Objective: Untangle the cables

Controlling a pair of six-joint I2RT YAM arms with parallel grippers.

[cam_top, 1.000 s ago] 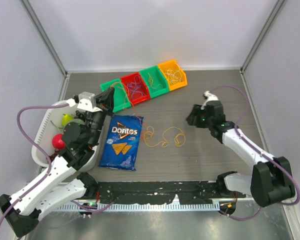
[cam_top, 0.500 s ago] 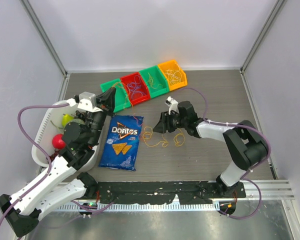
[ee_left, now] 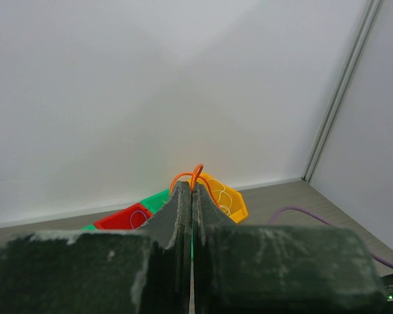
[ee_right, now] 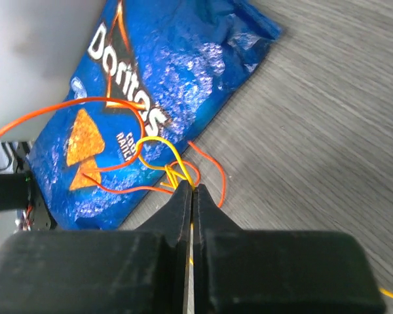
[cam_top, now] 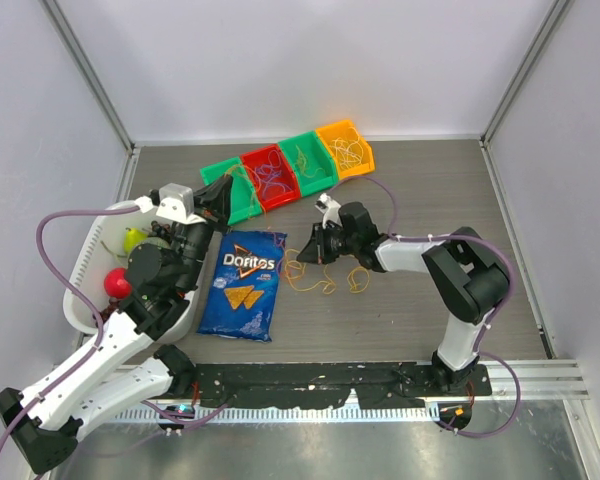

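Observation:
The yellow cable is tangled with orange loops, so my right gripper needs to pull it to the right in the top view across bare tabletop next and release it.
The cables lie as thin orange and yellow loops on the table right of the chip bag. My right gripper is down at their left end; in the right wrist view it is shut on a yellow cable, with an orange cable looping over the bag. My left gripper is raised by the left green bin. In its wrist view it is shut on an orange cable that arches over the tips.
A blue Doritos bag lies left of the tangle. A slanted row of bins, green, red, green and orange, holds more loose strands at the back. A white basket with a red ball stands at left.
My right arm has swung left from the right side of the table to the tangle, and its jaws have shut on the yellow cable. The left arm has not moved.

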